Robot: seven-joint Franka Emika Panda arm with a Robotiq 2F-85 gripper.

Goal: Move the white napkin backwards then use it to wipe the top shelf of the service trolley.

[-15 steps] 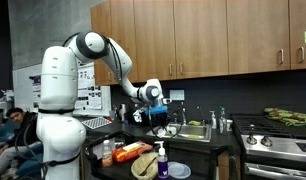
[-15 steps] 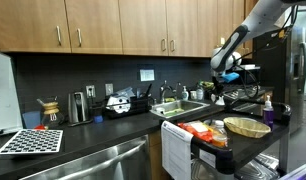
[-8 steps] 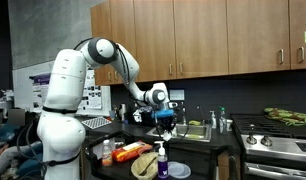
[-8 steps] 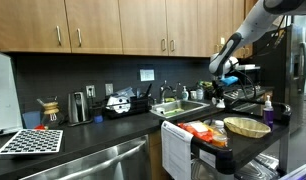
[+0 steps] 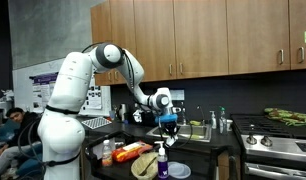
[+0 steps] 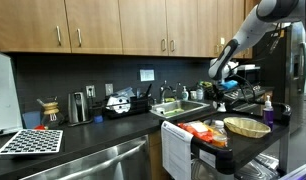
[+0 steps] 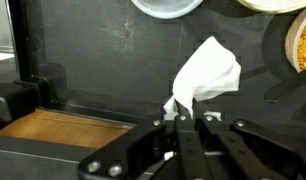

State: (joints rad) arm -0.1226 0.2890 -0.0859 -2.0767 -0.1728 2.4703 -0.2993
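Next, my gripper moves down toward that clear patch and releases the napkin, since bare dark shelf lies beneath the napkin corner, near the white bowl.
In the wrist view my gripper [image 7: 183, 120] is shut on a corner of the white napkin [image 7: 206, 73]. The crumpled cloth spreads away from the fingertips over the dark flat top shelf of the service trolley [image 7: 93, 60]. I cannot tell whether the napkin touches the shelf. In both exterior views the gripper [image 5: 168, 122] [image 6: 215, 90] points down, above the far side of the cluttered trolley. The napkin shows as a small white shape there, hanging just below the gripper fingers.
A white bowl [image 7: 168, 5] and a dish of yellow contents [image 7: 301, 45] lie near the napkin. A purple bottle [image 5: 161, 157] and orange items [image 5: 128, 152] crowd the trolley. A woven basket [image 6: 246, 127] sits there too; the sink [image 6: 185, 108] is behind.
The arm has stretched further out and the gripper has dropped lower over the trolley, still shut on the napkin.
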